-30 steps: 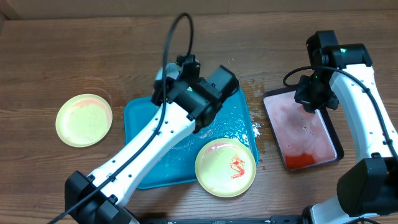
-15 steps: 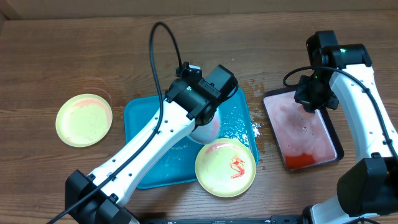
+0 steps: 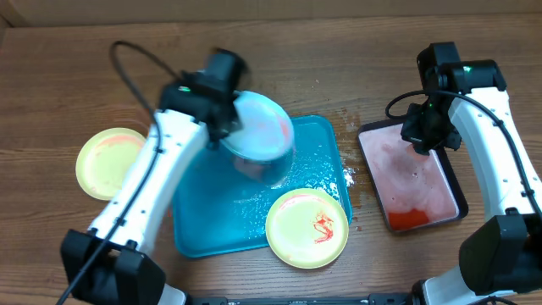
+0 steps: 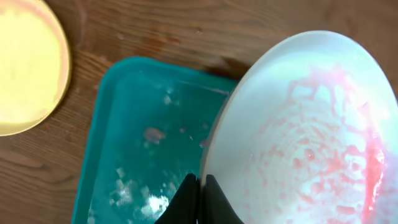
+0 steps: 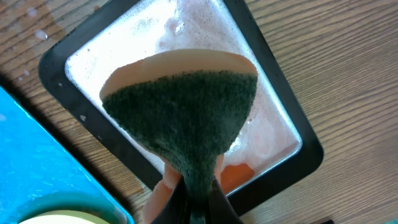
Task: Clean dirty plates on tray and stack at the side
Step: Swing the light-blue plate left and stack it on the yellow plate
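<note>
My left gripper needs to swing to the left in the overhead view next and lower at the yellow-green plate set aside on bare wood (image 3: 111, 163) (image 4: 20, 67) for stacking.
My left gripper (image 4: 200, 186) is shut on the rim of the light blue plate (image 4: 298, 137), which has pink sauce smears. It holds the plate tilted above the back of the turquoise tray (image 3: 203, 212); the gripper (image 3: 230, 127) and plate (image 3: 261, 127) also show in the overhead view. A yellow-green plate with a red smear (image 3: 306, 227) lies on the tray's front right corner. Another yellow-green plate (image 3: 114, 163) lies on the bare wood left of the tray. My right gripper (image 5: 196, 199) is shut on a green and orange sponge (image 5: 186, 112) over the black-rimmed tray (image 5: 298, 155).
The black-rimmed tray (image 3: 453, 191) at the right holds pinkish water and orange residue at its front end. Wet foam patches lie on the turquoise tray (image 4: 137, 143). Droplets spot the wood between the two trays. The left arm's cable loops over the back left.
My left arm has swung left and lowered the blue plate over the tray, tilting it up. The right arm and sponge have not moved.
</note>
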